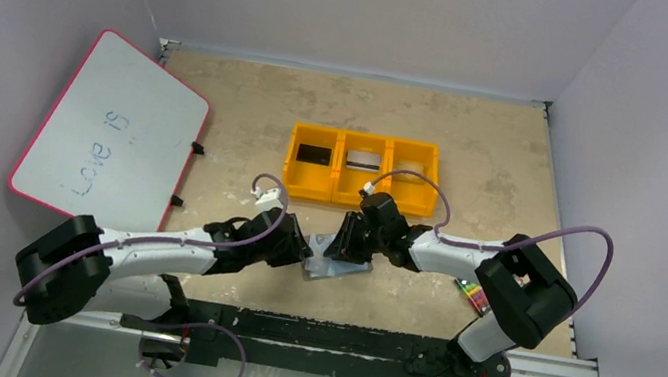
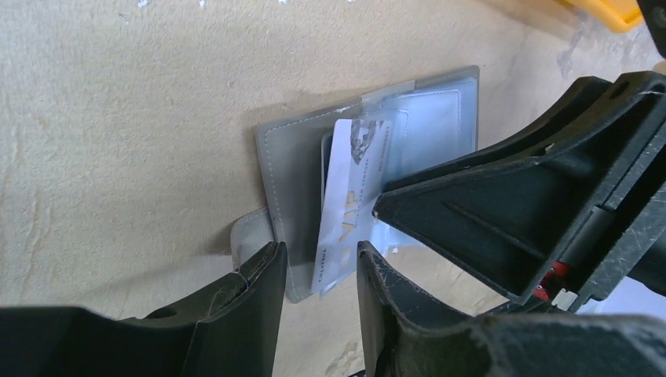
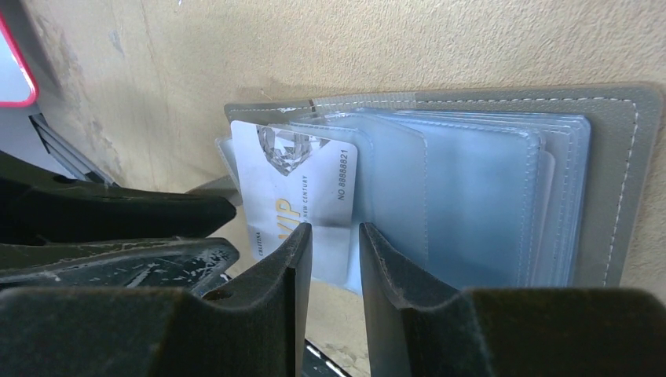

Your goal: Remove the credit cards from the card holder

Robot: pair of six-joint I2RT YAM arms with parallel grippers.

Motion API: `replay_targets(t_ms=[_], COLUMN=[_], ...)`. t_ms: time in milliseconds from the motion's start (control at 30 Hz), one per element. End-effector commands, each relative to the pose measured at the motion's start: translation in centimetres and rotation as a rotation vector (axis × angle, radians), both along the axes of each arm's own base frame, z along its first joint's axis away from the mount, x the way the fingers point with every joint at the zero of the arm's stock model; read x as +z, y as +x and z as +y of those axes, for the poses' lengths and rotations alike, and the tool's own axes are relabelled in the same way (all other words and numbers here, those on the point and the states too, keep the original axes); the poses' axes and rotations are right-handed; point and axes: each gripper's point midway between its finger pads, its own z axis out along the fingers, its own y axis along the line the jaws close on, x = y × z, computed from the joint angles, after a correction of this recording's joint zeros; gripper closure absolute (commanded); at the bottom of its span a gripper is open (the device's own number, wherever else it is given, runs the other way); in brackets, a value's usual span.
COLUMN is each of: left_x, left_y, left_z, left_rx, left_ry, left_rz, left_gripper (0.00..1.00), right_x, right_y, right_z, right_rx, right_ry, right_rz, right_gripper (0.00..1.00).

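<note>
I should now reach in toward the right gripper with my left gripper, onto the VIP card's near end [image 1: 312,255] [image 2: 333,261], and close, because that end of the card is lined up between my open fingers.
The grey card holder [image 1: 339,268] lies open on the table between my two grippers, its clear pale blue sleeves fanned out [image 3: 487,196]. A white card marked VIP [image 2: 345,204] sticks halfway out of a sleeve; it also shows in the right wrist view [image 3: 294,181]. My left gripper [image 2: 318,263] is open, its fingers on either side of the card's free end. My right gripper [image 3: 334,236] is slightly open, its tips at the sleeves' lower edge next to the card. Its body fills the right of the left wrist view [image 2: 534,181]. Both show from above, left [image 1: 303,248] and right [image 1: 348,244].
A yellow three-part bin tray [image 1: 334,194] stands behind, holding a black card [image 1: 315,155], a silver-white card [image 1: 364,161] and a pale card [image 1: 406,167]. A crayon pack [image 1: 472,293] lies by the right arm. A pink-rimmed whiteboard [image 1: 112,128] lies at the left.
</note>
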Motion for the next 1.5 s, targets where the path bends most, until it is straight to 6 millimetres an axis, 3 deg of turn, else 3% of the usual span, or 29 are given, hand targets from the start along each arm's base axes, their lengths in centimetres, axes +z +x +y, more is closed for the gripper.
replay_targets(t_ms=[0, 67, 200, 367, 500, 767, 1000, 1067, 1233, 1367, 1467], left_x=[0.5, -0.1, -0.3, -0.8, -0.4, 1.0, 4.2, 4.7, 6.9, 9.2, 9.2], left_y=[0.0, -0.3, -0.5, -0.3, -0.4, -0.2, 0.3, 0.8, 2.2, 2.7, 2.8], left_z=[-1.9, -2.4, -3.2, -1.8, -1.8, -0.7, -2.8, -2.4, 1.0, 1.1, 0.8], left_rx=[-0.030, -0.059, -0.082, -0.017, -0.022, -0.015, -0.056, -0.033, 0.051, 0.056, 0.051], left_ry=[-0.076, -0.074, -0.106, -0.081, -0.100, -0.060, -0.173, -0.145, 0.034, 0.019, 0.020], left_rz=[0.014, 0.032, 0.045, 0.041, 0.029, -0.010, -0.058, -0.068, -0.137, -0.187, -0.182], left_gripper=[0.62, 0.64, 0.77, 0.87, 1.00, 1.00, 1.00, 1.00, 1.00, 1.00, 1.00], right_x=[-1.3, -1.2, -1.2, -1.3, -1.5, -0.7, 3.0, 4.2, 6.7, 7.6, 8.5], right_y=[-0.2, -0.1, -0.3, -0.4, -0.5, 0.4, 1.6, 1.3, 1.3, 2.2, 2.3], right_z=[-1.5, -1.5, -1.5, -1.6, -2.1, -3.2, -2.9, -3.1, -4.1, -7.5, -7.4], right_rx=[-0.029, -0.031, -0.029, -0.032, -0.046, -0.107, -0.110, -0.114, -0.153, -0.277, -0.227], right_ry=[-0.072, -0.073, -0.073, -0.075, -0.090, -0.139, -0.098, -0.085, -0.071, -0.209, -0.205], right_rz=[0.004, 0.005, 0.005, 0.010, 0.019, -0.025, -0.113, -0.124, -0.160, -0.201, -0.244], right_gripper=[0.68, 0.68, 0.68, 0.68, 0.68, 0.68, 0.65, 0.64, 0.61, 0.58, 0.59])
